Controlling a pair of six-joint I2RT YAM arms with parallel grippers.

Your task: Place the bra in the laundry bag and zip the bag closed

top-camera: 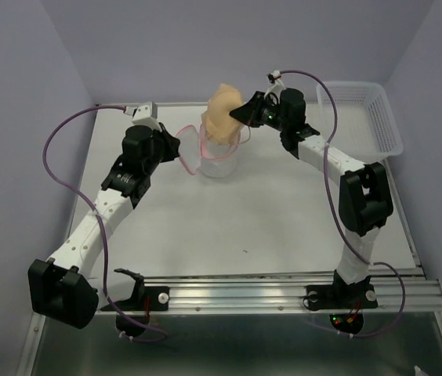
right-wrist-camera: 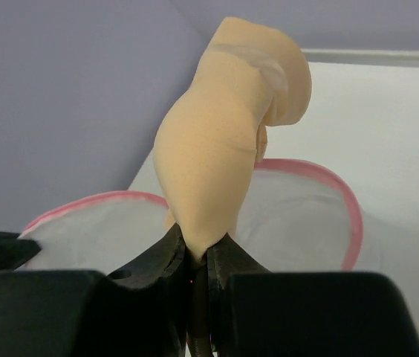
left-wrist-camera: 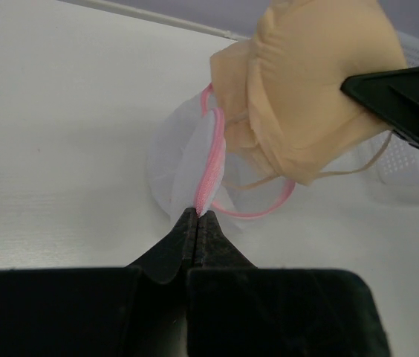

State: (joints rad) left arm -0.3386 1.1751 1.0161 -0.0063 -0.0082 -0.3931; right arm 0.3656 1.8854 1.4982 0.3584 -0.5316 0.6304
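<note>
My right gripper lowers into the pouch's opening [top-camera: 219, 150] [right-wrist-camera: 290, 216], below it and toward my left gripper, next and releases the bra, with the pouch's lid held aside.
The tan bra [top-camera: 225, 116] [left-wrist-camera: 310, 89] [right-wrist-camera: 221, 149] hangs bunched over the open mouth of the laundry bag [top-camera: 217, 153] [left-wrist-camera: 187, 160] [right-wrist-camera: 306, 216], a white mesh pouch with pink zipper edging. My right gripper [top-camera: 246, 110] [right-wrist-camera: 198, 249] is shut on the bra's near end and holds it up above the pouch. My left gripper [top-camera: 180, 149] [left-wrist-camera: 197, 216] is shut on the pink edge of the pouch's lid, holding that flap up and away from the body. A thin strap [left-wrist-camera: 358, 163] dangles from the bra.
A rigid white slotted basket [top-camera: 362, 117] stands at the back right of the table. Purple walls close in on the left, back and right. The metal rail [top-camera: 284, 290] with both arm bases runs along the near edge.
</note>
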